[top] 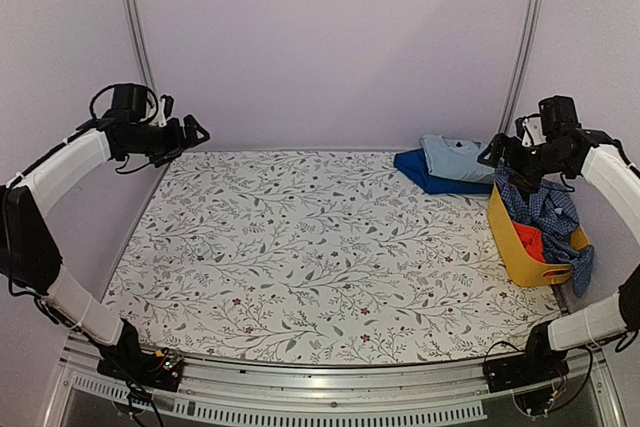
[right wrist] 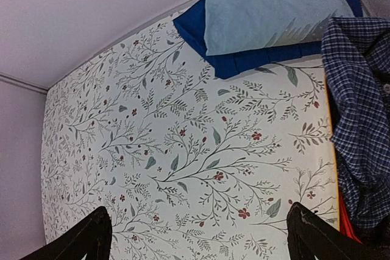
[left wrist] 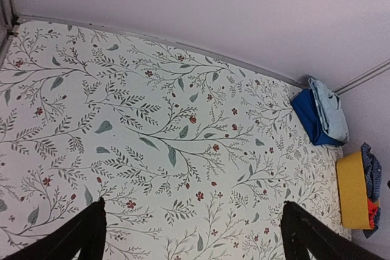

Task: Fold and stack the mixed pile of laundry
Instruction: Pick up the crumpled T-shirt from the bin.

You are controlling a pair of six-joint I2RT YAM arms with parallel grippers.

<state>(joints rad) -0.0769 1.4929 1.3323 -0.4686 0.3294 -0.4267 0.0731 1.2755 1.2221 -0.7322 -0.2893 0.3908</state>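
I will next move my right gripper to the right in the top view, then down onto the checked shirt (top: pixel 552 207) (right wrist: pixel 364 129) to pinch it, as it lies over the red-orange cloth.
The mixed laundry pile lies in a yellow basket (top: pixel 518 249) at the table's right edge. A blue small-check shirt (top: pixel 548 209) spills over its rim, and a red-orange cloth (top: pixel 530 241) shows beneath it. My right gripper (top: pixel 500 153) hangs open just above the basket's far end with nothing between its fingers. In the right wrist view the checked shirt (right wrist: pixel 359 120) fills the right side, beside my open gripper (right wrist: pixel 198 210). My left gripper (top: pixel 196 133) is raised at the far left, open and empty. The left wrist view shows that gripper (left wrist: pixel 192 205) over bare tablecloth.
A folded light blue shirt (top: pixel 452 157) rests on a folded dark blue garment (top: pixel 422 173) at the back right, next to the basket. The floral tablecloth (top: pixel 300 247) covers the table. Walls and metal posts close in the back and sides.
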